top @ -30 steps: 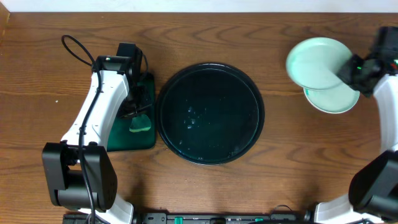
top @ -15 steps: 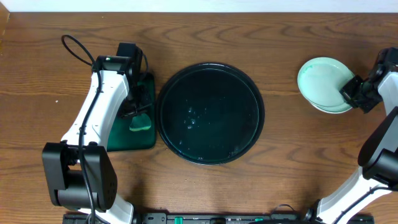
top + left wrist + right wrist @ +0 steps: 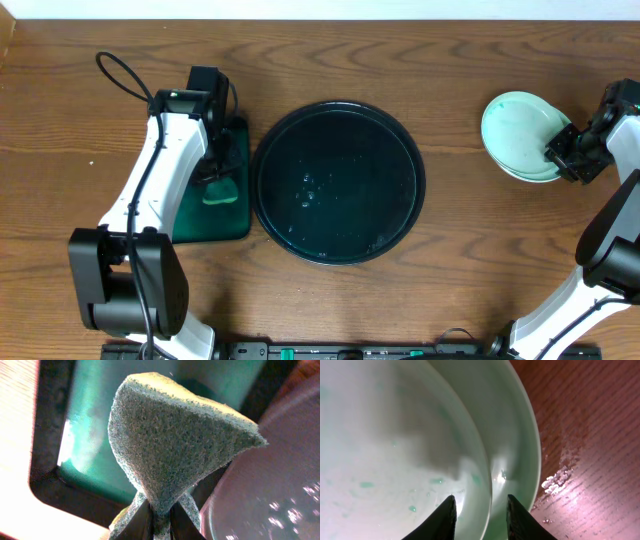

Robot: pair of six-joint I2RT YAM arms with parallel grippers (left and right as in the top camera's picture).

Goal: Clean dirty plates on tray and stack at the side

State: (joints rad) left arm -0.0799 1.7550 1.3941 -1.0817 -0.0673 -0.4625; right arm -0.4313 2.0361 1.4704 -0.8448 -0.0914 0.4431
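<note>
My left gripper has the green sponge above the rectangular tray. It should next bring the sponge down toward that tray's green bottom [image 3: 214, 202] [image 3: 106, 444].
The black round tray [image 3: 338, 135] lies mid-table with only water drops on it; its rim [image 3: 280, 485] shows in the left wrist view. At the right side, a pale mint plate [image 3: 512, 128] rests on another mint plate [image 3: 532, 174]. My right gripper [image 3: 562, 154] is at their right edge. In the right wrist view the top plate [image 3: 385, 435] carries green specks and sits in the lower plate [image 3: 516, 445]. My right gripper [image 3: 480, 515] is open, astride the top plate's rim. My left gripper [image 3: 161, 521] is shut on a green sponge [image 3: 170, 445].
A rectangular dark-green tray [image 3: 236, 226] lies left of the black tray, under the sponge [image 3: 218, 193] and my left gripper [image 3: 214, 178]; its green floor [image 3: 95, 425] shows in the left wrist view. Water drops [image 3: 560, 474] wet the wood beside the plates.
My right gripper carried the mint plate down onto the other plate at the right and loosened its jaws. The sponge in my left gripper shifted slightly.
</note>
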